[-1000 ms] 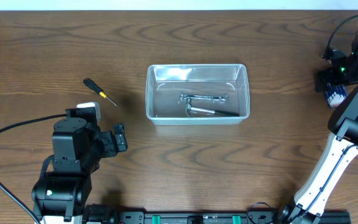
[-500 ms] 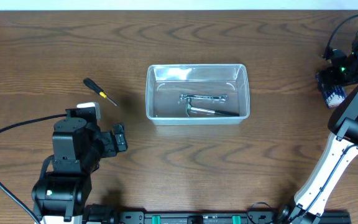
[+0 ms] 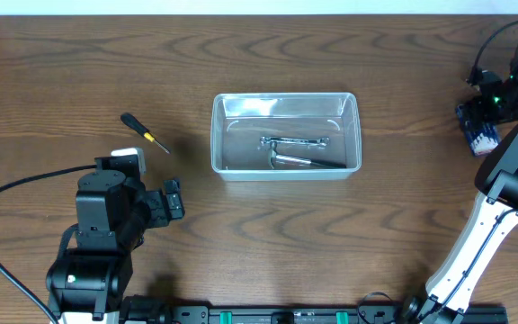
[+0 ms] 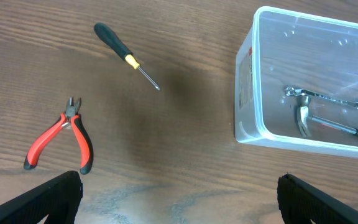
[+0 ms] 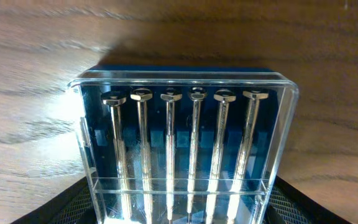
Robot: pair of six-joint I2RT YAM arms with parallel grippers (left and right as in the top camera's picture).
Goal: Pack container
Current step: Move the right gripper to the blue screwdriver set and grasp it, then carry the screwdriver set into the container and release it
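The case will next be lifted by my right gripper over the rim of the container (image 3: pixel 217 135) to the gripper's left in the overhead view, lowered onto the wrench (image 3: pixel 293 141) and released.
The clear plastic container (image 3: pixel 217 135) stands mid-table and shows at the right of the left wrist view as the container (image 4: pixel 247 93). Inside it lie a silver wrench (image 3: pixel 293 141) and a hammer (image 3: pixel 306 161). A blue case of screwdriver bits (image 5: pixel 182 137) sits at the far right edge of the table. My right gripper (image 5: pixel 182 208) is shut on the case, one finger against each side wall. In the overhead view the right gripper (image 3: pixel 481 121) covers most of the case (image 3: pixel 484 137). My left gripper (image 4: pixel 179 202) is open over bare wood.
A black and yellow screwdriver (image 3: pixel 144 132) lies left of the container. Red-handled pliers (image 4: pixel 61 134) lie on the wood near my left fingers; the left arm (image 3: pixel 106 211) hides them from above. The right arm's white links (image 3: pixel 484 225) run down the right edge.
My right gripper's jaws have come in onto the blue case, and the case has shifted slightly toward the far edge. The left arm has not moved.
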